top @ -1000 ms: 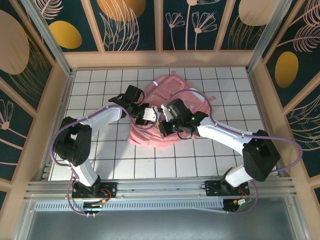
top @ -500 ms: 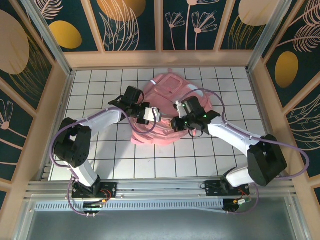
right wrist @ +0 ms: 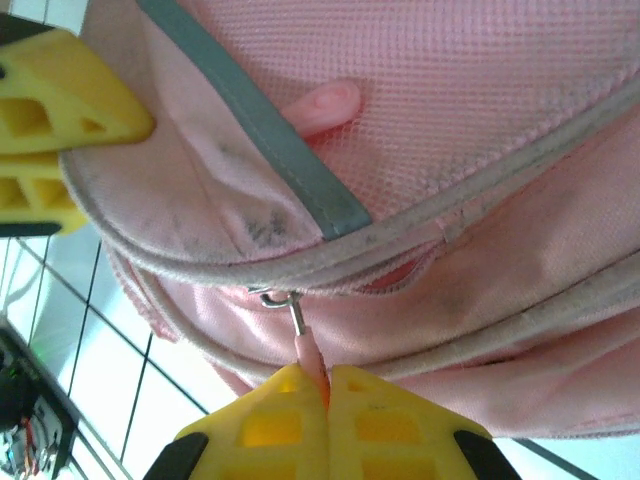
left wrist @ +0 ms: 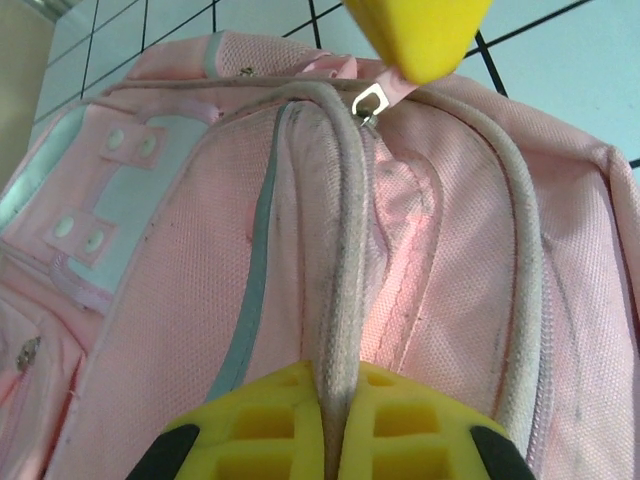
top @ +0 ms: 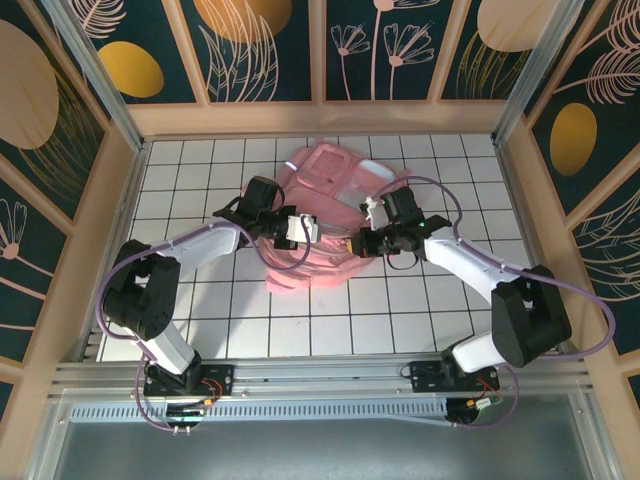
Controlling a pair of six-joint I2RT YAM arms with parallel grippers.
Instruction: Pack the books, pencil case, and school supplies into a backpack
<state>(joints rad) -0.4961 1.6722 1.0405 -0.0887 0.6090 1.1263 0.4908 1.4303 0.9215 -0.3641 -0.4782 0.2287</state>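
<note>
The edge is held. My right gripper should next pull the zipper pull (right wrist: 310, 350) away from my left gripper, past the grey strip along the piped edge (right wrist: 402, 225), and release it.
The pink backpack (top: 330, 185) lies on the tiled table between both arms. My left gripper (top: 303, 231) is shut on the grey piped edge (left wrist: 340, 300) of the backpack's opening. My right gripper (top: 364, 243) is shut on the pink zipper pull (right wrist: 310, 350), which hangs from a metal slider (right wrist: 282, 298) on the backpack (right wrist: 420, 120). In the left wrist view the right gripper's yellow fingertip (left wrist: 420, 30) sits on that zipper pull (left wrist: 375, 100) at the top of the backpack (left wrist: 180, 250). The books, pencil case and school supplies are out of view.
White tiled table (top: 200, 170) is walled by a wooden frame (top: 120, 180) on the left, back and right. The arms' bases stand on a metal rail (top: 320, 375) at the near edge. Free tiles lie in front of the backpack.
My right gripper has travelled right and away along the backpack with the zipper pull in it. The backpack has turned slightly, staying in about the same place. The left gripper has kept its grip and moved slightly.
</note>
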